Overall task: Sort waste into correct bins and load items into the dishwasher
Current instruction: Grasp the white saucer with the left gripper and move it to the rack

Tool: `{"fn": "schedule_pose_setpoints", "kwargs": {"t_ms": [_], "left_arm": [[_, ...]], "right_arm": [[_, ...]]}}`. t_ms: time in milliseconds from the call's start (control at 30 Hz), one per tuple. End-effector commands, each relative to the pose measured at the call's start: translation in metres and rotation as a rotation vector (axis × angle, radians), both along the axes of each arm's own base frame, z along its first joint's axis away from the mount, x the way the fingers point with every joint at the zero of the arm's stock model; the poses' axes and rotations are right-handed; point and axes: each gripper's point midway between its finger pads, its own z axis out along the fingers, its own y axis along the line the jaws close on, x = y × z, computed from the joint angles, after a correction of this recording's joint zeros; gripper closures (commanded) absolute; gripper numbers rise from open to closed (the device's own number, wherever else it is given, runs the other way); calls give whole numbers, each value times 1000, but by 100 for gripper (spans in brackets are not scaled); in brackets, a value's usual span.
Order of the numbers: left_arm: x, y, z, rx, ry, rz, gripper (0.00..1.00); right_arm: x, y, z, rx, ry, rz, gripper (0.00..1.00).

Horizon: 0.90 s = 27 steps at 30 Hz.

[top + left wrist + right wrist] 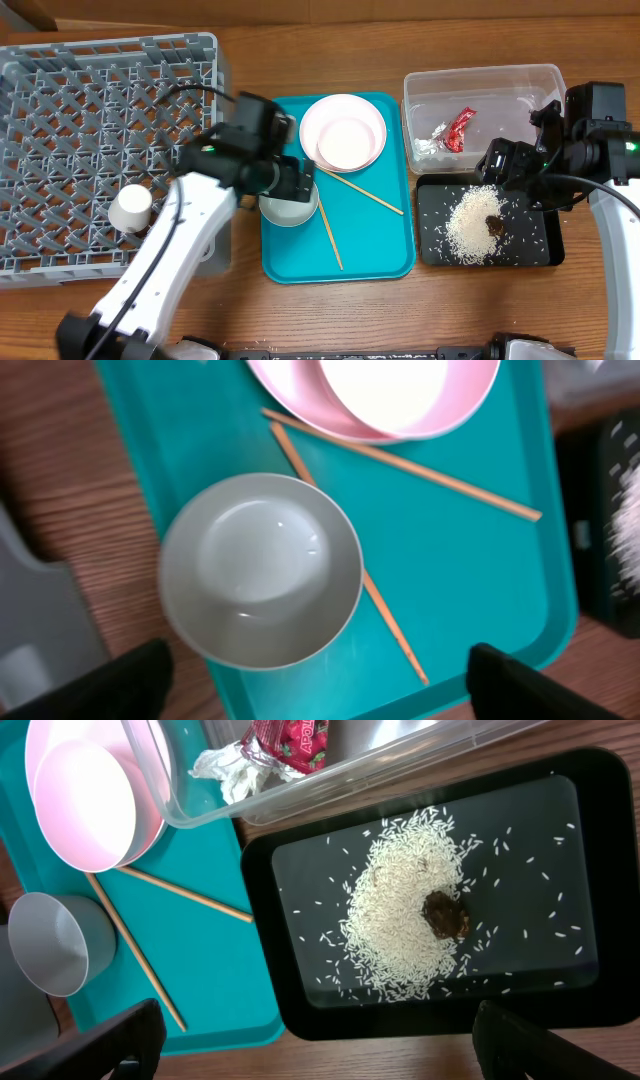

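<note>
My left gripper moves down and to the right in the overhead view next, since the white bowl's rim [317,199] [359,582] beside the chopstick lies that way.
My left gripper [298,182] [320,695] is open and empty, hovering over the white bowl [289,207] [260,570] on the teal tray. A pink bowl stacked on a pink plate [342,132] [380,390] and two chopsticks [358,190] [400,465] lie beside it. A small cup [131,207] stands in the grey rack [60,120]. My right gripper [500,165] [320,1055] is open and empty above the black tray [535,240] [262,920], which holds rice [400,920] and a brown lump [446,914]. The red-and-silver wrapper [458,130] [290,735] lies in the clear tub [480,80].
The teal tray [385,240] sits between the rack and the two bins. The black tray is just in front of the clear tub. Wooden tabletop shows along the front edge [400,310].
</note>
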Motion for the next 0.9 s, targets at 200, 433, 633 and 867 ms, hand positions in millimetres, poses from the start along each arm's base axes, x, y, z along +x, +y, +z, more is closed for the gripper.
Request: {"fn": "schedule_pose_setpoints", "kwargs": {"t_ms": [200,433,633,867], "left_arm": [[-19,-44,-118,213,266,-181,52],[-23,-44,-129,224,311,-176,96],[-5,-47,-78,222,268,-159,96],[48,-3,38,113,-4,-7,96]], "right_arm": [[2,-1,5,-9,-19,2,0],[1,-1,5,-9,-16,1,0],[0,-1,5,-10,-14,2,0],[0,-1,5,-9,-13,2,0]]}}
